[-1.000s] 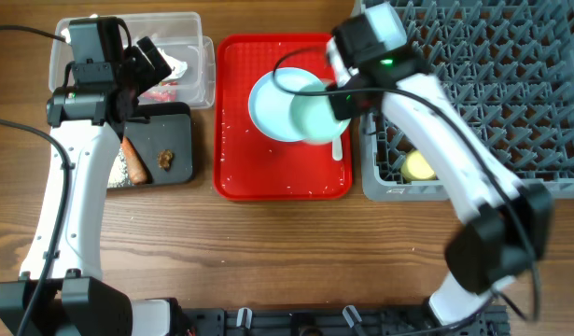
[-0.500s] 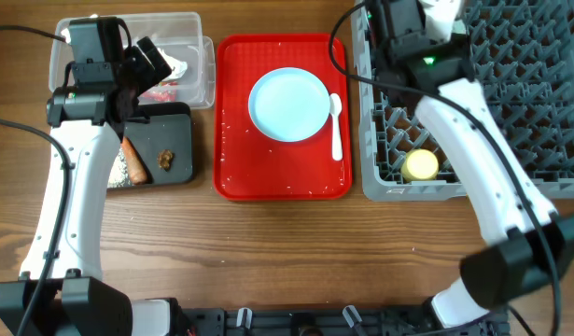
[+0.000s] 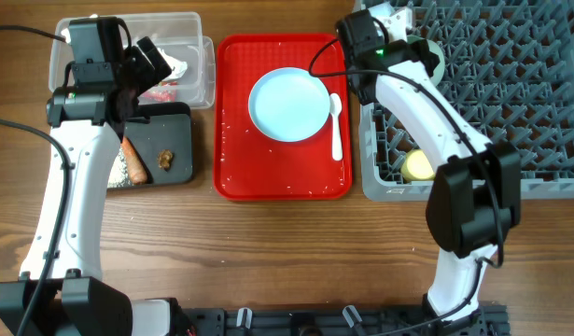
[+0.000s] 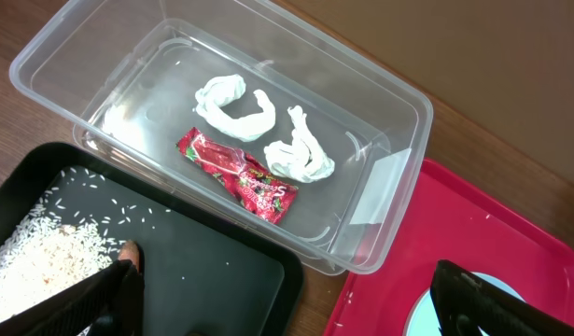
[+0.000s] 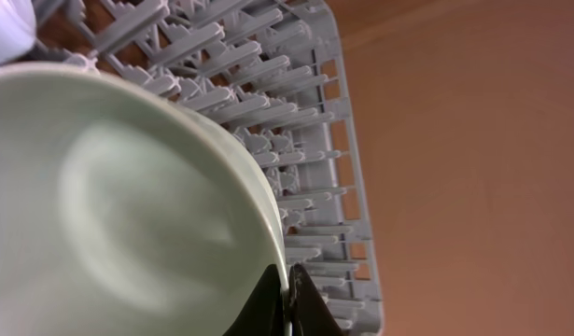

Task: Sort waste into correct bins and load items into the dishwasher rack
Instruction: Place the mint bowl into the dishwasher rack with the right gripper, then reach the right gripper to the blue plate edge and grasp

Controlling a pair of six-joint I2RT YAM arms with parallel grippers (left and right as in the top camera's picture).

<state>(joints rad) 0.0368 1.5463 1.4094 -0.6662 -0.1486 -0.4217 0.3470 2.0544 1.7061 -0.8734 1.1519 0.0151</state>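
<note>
The tilted bowl already hangs over the grey rack wires, so my right gripper should lower it onto them and release its rim.
My right gripper (image 5: 287, 291) is shut on the rim of a pale green bowl (image 5: 109, 196). It holds the bowl tilted over the far left part of the grey dishwasher rack (image 3: 511, 103), where only the bowl's edge (image 3: 434, 63) shows past the arm in the overhead view. A light blue plate (image 3: 288, 105) and a white spoon (image 3: 337, 126) lie on the red tray (image 3: 232, 168). My left gripper (image 4: 291, 308) is open and empty above the clear bin (image 4: 399, 103), which holds white tissue pieces (image 4: 235, 103) and a red wrapper (image 4: 238, 175).
A black tray (image 3: 179, 121) by the bin holds rice (image 4: 44, 257), a carrot piece (image 3: 134, 161) and brown scraps (image 3: 165, 159). A yellow round item (image 3: 418, 166) sits in the rack's near left corner. Bare wooden table (image 3: 268, 252) runs along the front.
My right arm has carried the green bowl from above the red tray to over the rack's far left part, uncovering the plate and spoon. The left arm has not moved.
</note>
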